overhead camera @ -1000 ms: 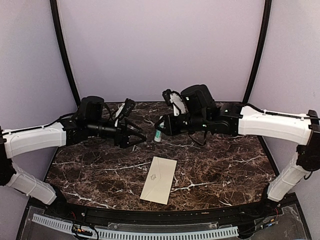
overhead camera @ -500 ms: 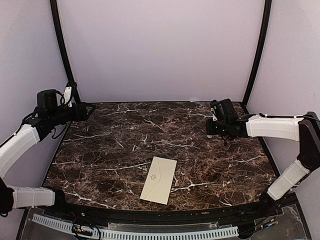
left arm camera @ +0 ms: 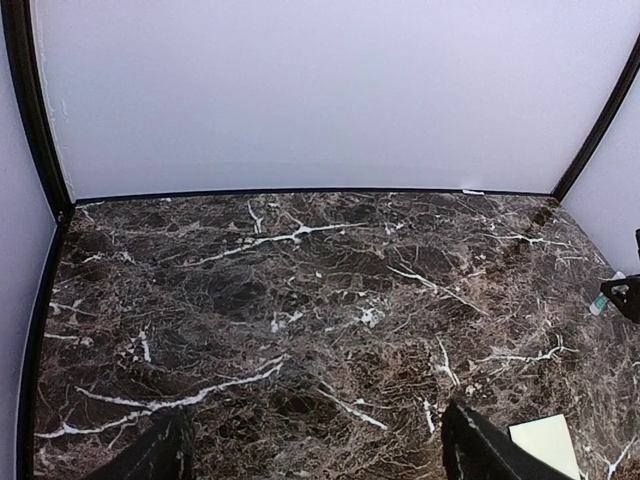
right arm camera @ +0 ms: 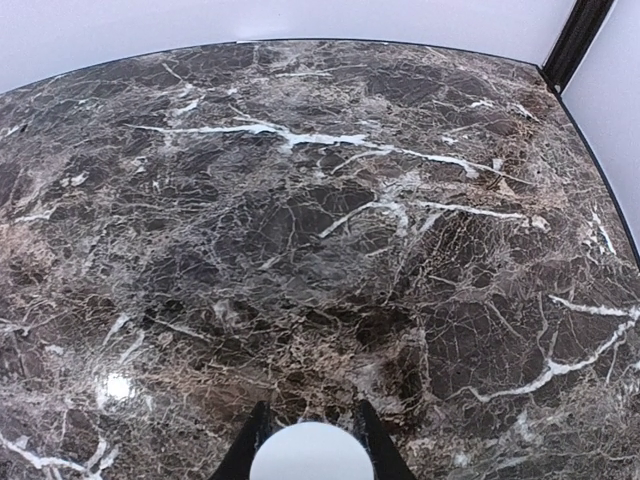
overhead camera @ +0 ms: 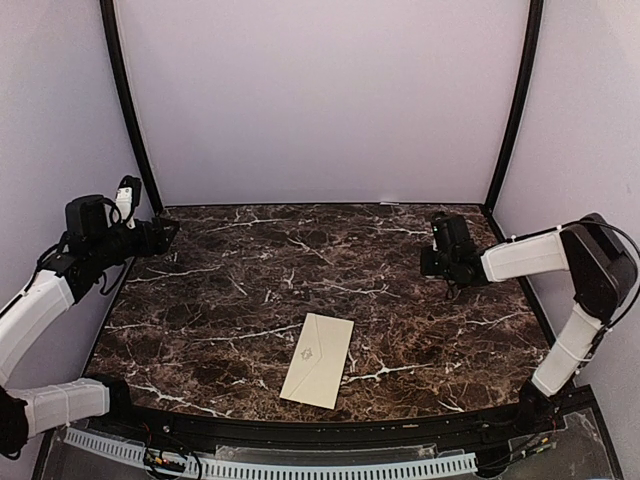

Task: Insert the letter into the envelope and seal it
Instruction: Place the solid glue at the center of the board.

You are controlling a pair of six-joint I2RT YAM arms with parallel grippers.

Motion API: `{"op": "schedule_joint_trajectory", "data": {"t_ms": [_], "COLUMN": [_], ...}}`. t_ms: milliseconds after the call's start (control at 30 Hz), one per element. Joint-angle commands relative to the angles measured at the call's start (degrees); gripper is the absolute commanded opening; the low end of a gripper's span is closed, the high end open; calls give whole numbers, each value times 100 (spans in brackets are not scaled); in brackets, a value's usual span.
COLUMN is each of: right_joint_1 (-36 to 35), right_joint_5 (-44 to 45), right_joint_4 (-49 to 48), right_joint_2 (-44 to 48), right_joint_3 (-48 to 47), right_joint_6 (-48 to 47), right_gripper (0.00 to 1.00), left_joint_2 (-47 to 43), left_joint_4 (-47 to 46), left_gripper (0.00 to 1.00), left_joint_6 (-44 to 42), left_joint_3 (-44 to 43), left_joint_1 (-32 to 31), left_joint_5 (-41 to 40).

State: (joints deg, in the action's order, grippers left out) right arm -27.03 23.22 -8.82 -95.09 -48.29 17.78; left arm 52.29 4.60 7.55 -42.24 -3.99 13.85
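Observation:
The envelope's flap is already folded shut, so the robot's right gripper will next go down slightly toward the bare marble below it and let go of the white tube (right arm camera: 305, 455) there.
The cream envelope (overhead camera: 318, 360) lies flat on the dark marble table (overhead camera: 230, 300), near its front edge, with the emblem side up. One corner of the envelope (left arm camera: 545, 445) shows in the left wrist view. The letter is out of view. My left gripper (overhead camera: 168, 230) hovers over the far left corner, open, with nothing between its fingers (left arm camera: 470, 440). My right gripper (overhead camera: 430, 262) hangs at the far right, shut on a white tube (right arm camera: 305, 455) whose round end faces the camera. The tube's green-tipped end (left arm camera: 600, 300) shows from the left wrist.
Black frame posts (overhead camera: 125, 110) rise at both back corners in front of pale walls. A black rim (overhead camera: 330, 425) runs along the table's near edge.
Both arms have pulled back from the table's middle to the far left and far right sides. The left jaws have widened. The right gripper still holds the tube. The envelope has not moved.

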Motion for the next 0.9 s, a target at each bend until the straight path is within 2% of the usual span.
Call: {"op": "schedule_joint_trajectory", "data": {"t_ms": [0, 200, 333, 567, 867], "right_joint_1": [121, 207, 212, 219, 216], "right_joint_5": [255, 298, 288, 239, 2], "right_joint_4": [-600, -700, -672, -613, -608], "right_joint_2": [-216, -374, -506, -531, -200], "right_joint_3": [97, 158, 113, 66, 193], "right_joint_6": [-21, 7, 6, -20, -115], "right_gripper": [0, 0, 5, 25, 66], "left_joint_2": [-104, -121, -139, -161, -171], "left_joint_4": [-154, -231, -318, -395, -390], "left_gripper": [84, 84, 83, 84, 84], "left_joint_6": [-6, 69, 144, 219, 233], "left_joint_3": [79, 109, 148, 204, 216], "left_joint_1": [20, 21, 19, 20, 16], "left_joint_5": [43, 94, 143, 146, 146]}}
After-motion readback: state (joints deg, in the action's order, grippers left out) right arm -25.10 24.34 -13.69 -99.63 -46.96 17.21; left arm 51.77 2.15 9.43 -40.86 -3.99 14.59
